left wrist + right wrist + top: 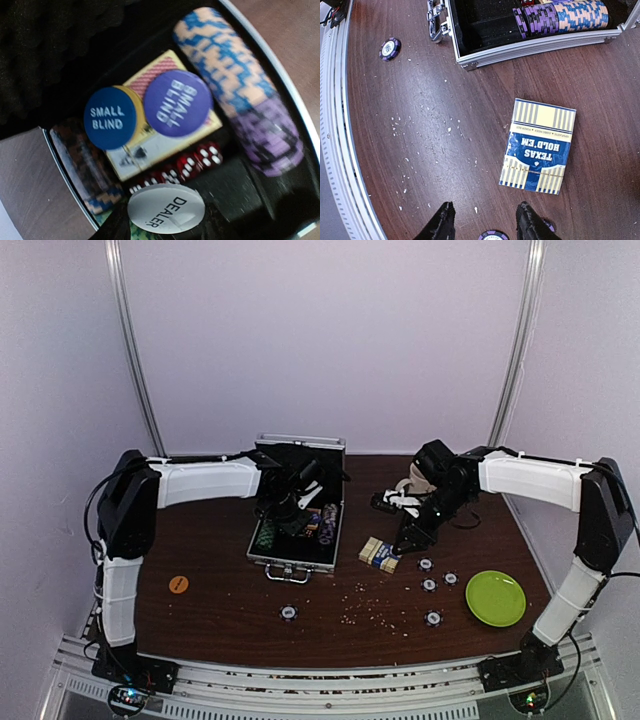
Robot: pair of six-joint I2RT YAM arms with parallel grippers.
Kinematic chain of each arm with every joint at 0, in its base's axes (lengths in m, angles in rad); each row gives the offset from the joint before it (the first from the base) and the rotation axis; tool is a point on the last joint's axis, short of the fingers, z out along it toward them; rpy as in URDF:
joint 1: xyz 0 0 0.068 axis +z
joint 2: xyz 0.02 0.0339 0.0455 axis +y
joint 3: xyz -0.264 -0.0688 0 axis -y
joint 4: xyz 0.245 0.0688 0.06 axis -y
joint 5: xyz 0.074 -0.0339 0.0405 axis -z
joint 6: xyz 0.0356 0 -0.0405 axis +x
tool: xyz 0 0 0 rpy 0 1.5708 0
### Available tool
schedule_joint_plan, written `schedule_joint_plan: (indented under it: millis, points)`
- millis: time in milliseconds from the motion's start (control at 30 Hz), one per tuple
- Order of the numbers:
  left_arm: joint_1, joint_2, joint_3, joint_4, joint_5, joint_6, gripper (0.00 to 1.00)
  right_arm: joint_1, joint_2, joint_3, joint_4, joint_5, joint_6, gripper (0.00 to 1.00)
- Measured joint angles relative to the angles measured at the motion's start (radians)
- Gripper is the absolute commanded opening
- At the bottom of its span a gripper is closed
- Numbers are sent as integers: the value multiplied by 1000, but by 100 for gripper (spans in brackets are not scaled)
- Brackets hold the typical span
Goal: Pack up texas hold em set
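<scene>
My left gripper moves outward past the red dice and over the purple SMALL BLIND disc (pixel 315 518) (pixel 178 103) next, as the DEALER disc still hangs short of the deck.
The silver case (pixel 296 558) lies open at the table's middle, black inside. My left gripper (pixel 290 502) hovers over it, shut on a white DEALER disc (pixel 166 208). Below it in the case lie a card deck (pixel 165 145) with two SMALL BLIND discs (pixel 110 118) on top, red dice (pixel 197 162) and rows of chips (pixel 235 85). My right gripper (pixel 485 220) is open and empty, low over the table, with the blue-cream deck (pixel 538 145) ahead to its right; this deck also shows in the top view (pixel 378 553). A purple chip (pixel 493 235) lies between the fingertips.
Several loose chips lie on the table, one at the front (pixel 288 612) and others on the right (pixel 428 585). An orange disc (pixel 178 584) lies at the left. A lime green plate (pixel 495 597) sits at the right. Crumbs are scattered across the front middle.
</scene>
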Motion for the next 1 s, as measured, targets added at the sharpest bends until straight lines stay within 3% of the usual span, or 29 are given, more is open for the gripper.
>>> schedule_joint_plan:
  millis: [700,1000]
  points:
    - [45,183,218,98,45,0,30,0,11,0,0,6,0,42]
    - [45,194,218,95,67,-1,42,0,17,0,0,9,0,43]
